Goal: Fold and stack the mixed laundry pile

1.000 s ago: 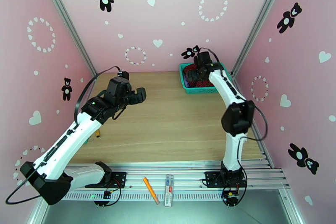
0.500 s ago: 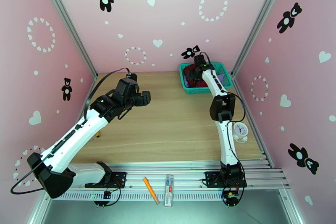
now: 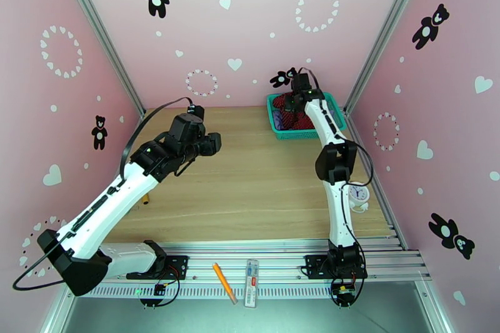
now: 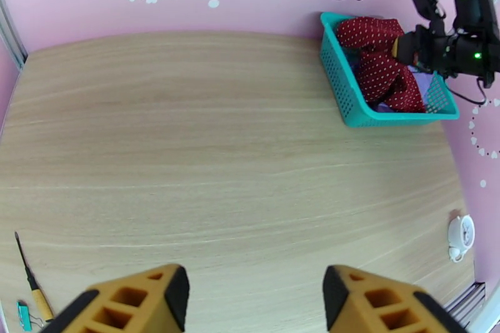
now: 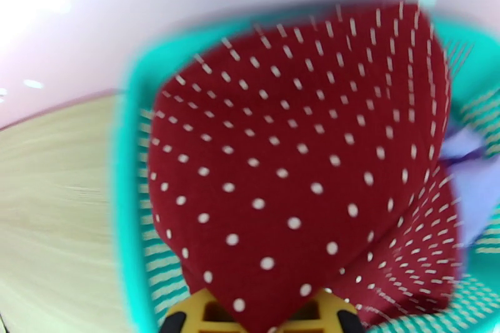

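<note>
My right gripper carries the red cloth up out of the basket [image 3: 292, 135] next, then back and down over the table's middle. It then releases the cloth, since that spot is bare.
The dark red cloth [image 3: 287, 113] with small white dots bulges out of the teal mesh basket [image 3: 292, 135] at the table's far right corner. My right gripper [image 3: 296, 102] reaches into the basket and is shut on this red cloth [image 5: 300, 159], which drapes over its yellow fingertips [image 5: 187, 318]. Under it, at the basket's right side, lies the lavender T-shirt [image 5: 475, 184]. From the left wrist view the red cloth [image 4: 381, 59] rises toward the right gripper [image 4: 403, 47]. My left gripper [image 3: 212, 142] hovers open over the bare table, with nothing between its fingers [image 4: 144, 297].
A small white clock [image 3: 357, 193] lies near the table's right edge. A thin tool [image 4: 31, 272] and a teal clip [image 4: 23, 315] sit at the left edge. An orange pen [image 3: 223, 281] and a clear ruler-like strip [image 3: 251, 290] rest on the front rail.
The right arm has straightened and its wrist has shifted toward the basket's back, still over the red cloth. The left arm swung a little to the right, then held.
</note>
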Controlling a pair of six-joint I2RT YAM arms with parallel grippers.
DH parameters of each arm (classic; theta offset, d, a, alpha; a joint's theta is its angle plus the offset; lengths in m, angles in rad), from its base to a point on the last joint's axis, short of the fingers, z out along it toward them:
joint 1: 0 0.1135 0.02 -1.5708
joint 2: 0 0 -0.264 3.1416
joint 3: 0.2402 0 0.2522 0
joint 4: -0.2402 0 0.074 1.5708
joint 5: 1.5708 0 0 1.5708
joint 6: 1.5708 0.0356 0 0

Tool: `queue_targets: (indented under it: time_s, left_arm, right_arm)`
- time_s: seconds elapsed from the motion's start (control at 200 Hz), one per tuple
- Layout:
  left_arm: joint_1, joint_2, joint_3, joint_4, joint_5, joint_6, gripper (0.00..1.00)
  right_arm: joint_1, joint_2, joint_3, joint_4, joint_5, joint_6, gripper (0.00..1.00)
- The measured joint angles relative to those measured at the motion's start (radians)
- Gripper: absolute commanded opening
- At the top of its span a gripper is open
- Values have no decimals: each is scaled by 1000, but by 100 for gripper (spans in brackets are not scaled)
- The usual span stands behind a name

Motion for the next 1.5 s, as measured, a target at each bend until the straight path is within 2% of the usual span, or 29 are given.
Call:
queue_targets:
  time_s: [0.275,0.445,0.63,0.761,0.896,0.931,1.001,1.071,1.176,1.341,1.496]
  left_arm:
    - [-5,-103,30,-43,3,4,67]
    - [-5,-177,88,-113,-21,15,72]
    - [-5,-226,158,-214,-89,19,74]
    - [-5,-233,163,-273,-117,19,74]
    - [-5,-220,155,-305,-116,18,81]
    - [-5,-215,149,-312,-113,16,83]
    - [-5,-203,134,-317,-105,15,87]
    - [-5,-186,112,-320,-94,10,95]
    - [-5,-151,58,-322,-60,0,97]
    - [-5,-79,-100,-280,23,-43,93]
    - [-5,1,-274,-152,116,-119,89]
  right_arm:
    - [204,-498,-131,79,-6,-118,0]
    - [305,-698,-270,124,-50,-150,0]
    - [405,-751,-497,145,-70,-134,0]
    - [471,-726,-717,172,-50,-90,0]
    - [514,-666,-925,216,-14,-6,0]
    - [521,-649,-970,227,-3,21,11]
    - [526,-624,-1043,238,18,77,46]
    - [526,-616,-1081,238,44,124,67]
    - [526,-618,-1083,222,96,150,98]
    - [519,-628,-996,130,159,123,99]
    - [484,-647,-890,92,137,71,99]
